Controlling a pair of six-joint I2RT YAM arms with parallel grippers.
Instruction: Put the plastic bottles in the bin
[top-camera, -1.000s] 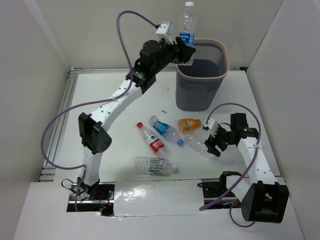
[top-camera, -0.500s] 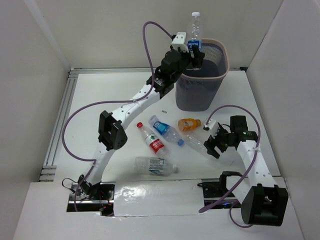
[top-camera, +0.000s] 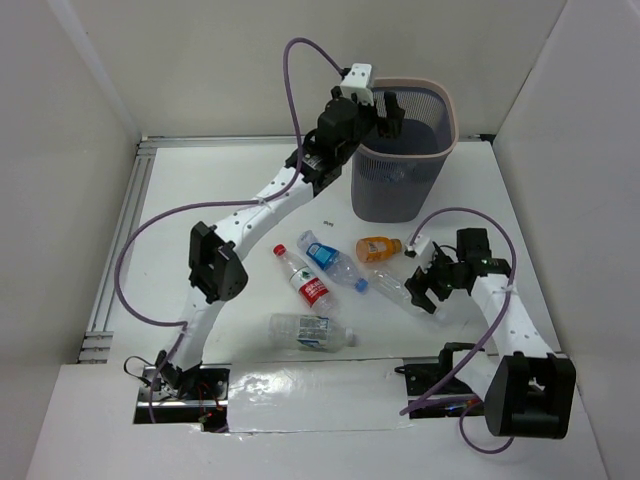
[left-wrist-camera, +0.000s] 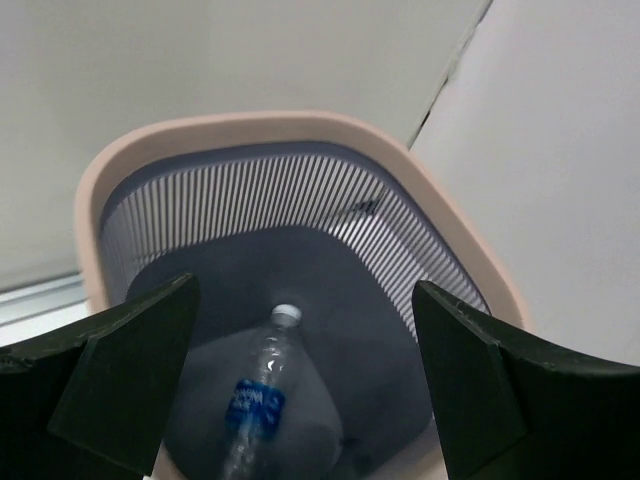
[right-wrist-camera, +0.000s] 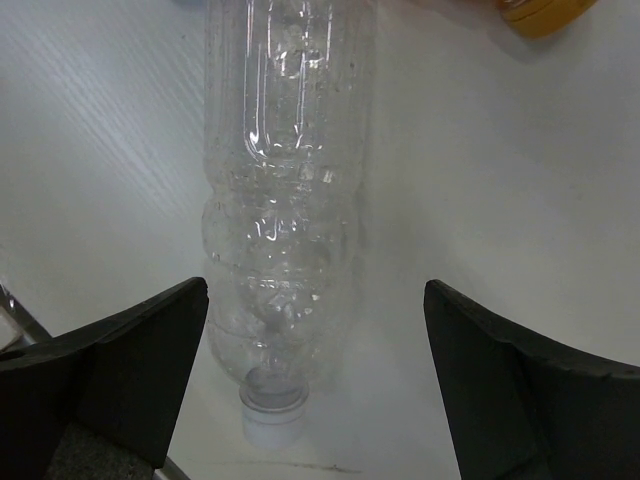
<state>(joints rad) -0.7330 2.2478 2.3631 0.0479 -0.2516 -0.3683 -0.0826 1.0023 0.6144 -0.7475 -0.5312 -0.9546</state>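
Note:
The clear bottle lies just below my right gripper on the tabletop, so my gripper should go down with its open fingers on both sides of the part of the clear bottle near the cap (right-wrist-camera: 279, 325).
The bin (top-camera: 452, 118), dark mesh with a pale pink rim (left-wrist-camera: 330, 125), stands at the back of the table. My left gripper (top-camera: 390, 108) hangs open over its mouth, empty (left-wrist-camera: 303, 292). A clear blue-labelled bottle (left-wrist-camera: 255, 400) lies on the bin's floor. My right gripper (top-camera: 424, 290) is open and low over the table, its jaws either side of the cap end of a clear unlabelled bottle (right-wrist-camera: 285, 200) without touching it. On the table lie a red-labelled bottle (top-camera: 305, 280), a blue-labelled one (top-camera: 330, 260), a squat orange one (top-camera: 380, 248) and a pale-labelled one (top-camera: 312, 332).
White walls close in the table on the left, back and right. A metal rail (top-camera: 120, 240) runs along the left edge. Purple cables loop off both arms. The orange bottle's edge (right-wrist-camera: 545, 12) shows just beyond the right gripper's clear bottle.
My left arm swung right over the bin and its jaws opened. The blue-labelled bottle it held upright has dropped into the bin. The right gripper has barely moved and opened a little wider.

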